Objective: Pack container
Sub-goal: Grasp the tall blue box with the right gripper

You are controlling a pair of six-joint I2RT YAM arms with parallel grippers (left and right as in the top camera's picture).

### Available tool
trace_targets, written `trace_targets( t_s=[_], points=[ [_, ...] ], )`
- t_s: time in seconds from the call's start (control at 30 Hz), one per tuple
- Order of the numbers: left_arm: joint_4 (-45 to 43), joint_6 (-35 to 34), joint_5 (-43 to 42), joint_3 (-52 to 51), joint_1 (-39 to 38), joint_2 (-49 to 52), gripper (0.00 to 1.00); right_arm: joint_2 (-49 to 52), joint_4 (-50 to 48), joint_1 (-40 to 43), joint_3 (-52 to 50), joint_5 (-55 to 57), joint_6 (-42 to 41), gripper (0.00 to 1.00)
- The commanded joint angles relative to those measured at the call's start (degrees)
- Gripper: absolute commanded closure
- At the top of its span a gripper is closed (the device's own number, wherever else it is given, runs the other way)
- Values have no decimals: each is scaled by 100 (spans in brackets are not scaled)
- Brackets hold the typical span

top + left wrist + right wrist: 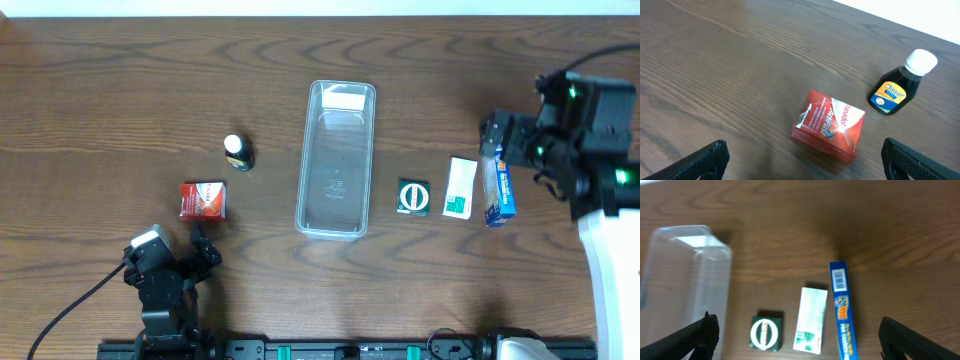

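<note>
My right gripper moves down and to the right in the wrist view next, straddling the upright blue box's narrow top edge [501, 182] [842, 308], which fits between the open fingers.
The clear plastic container [336, 160] stands empty in the middle of the table; it also shows in the right wrist view [685, 280]. A red box [203, 199] [829, 125] and a small dark bottle with a white cap [237, 152] [900, 85] lie to its left. A dark green box [413, 197] [766, 332], a white-green box [461, 187] [811, 319] and an upright blue box [499, 188] [842, 310] lie to its right. My left gripper [198, 252] [802, 162] is open, just short of the red box. My right gripper [500, 135] [797, 339] is open above the right-hand boxes.
The wooden table [120, 90] carries nothing else. A black rail with cables [340, 350] runs along the front edge. The right arm's white base [610, 270] stands at the front edge.
</note>
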State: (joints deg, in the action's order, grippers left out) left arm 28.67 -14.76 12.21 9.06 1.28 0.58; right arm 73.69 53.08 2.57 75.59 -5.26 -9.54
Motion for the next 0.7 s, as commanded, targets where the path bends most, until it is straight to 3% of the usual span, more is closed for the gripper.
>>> trace_targets(
  t_s=[0.0,0.13,0.3,0.67],
  points=[
    [13,96,50,-101,-11,-37,2,501,188,149,42,365,192,1],
    [13,96,50,-101,-11,-37,2,1172,472,269,35,811,190,9],
    [13,96,50,-101,-11,-37,2,1803,446,278,35,901,188,13],
    [13,96,50,-101,-11,-37,2,2509,481,315,-2,894,72,44]
  ],
)
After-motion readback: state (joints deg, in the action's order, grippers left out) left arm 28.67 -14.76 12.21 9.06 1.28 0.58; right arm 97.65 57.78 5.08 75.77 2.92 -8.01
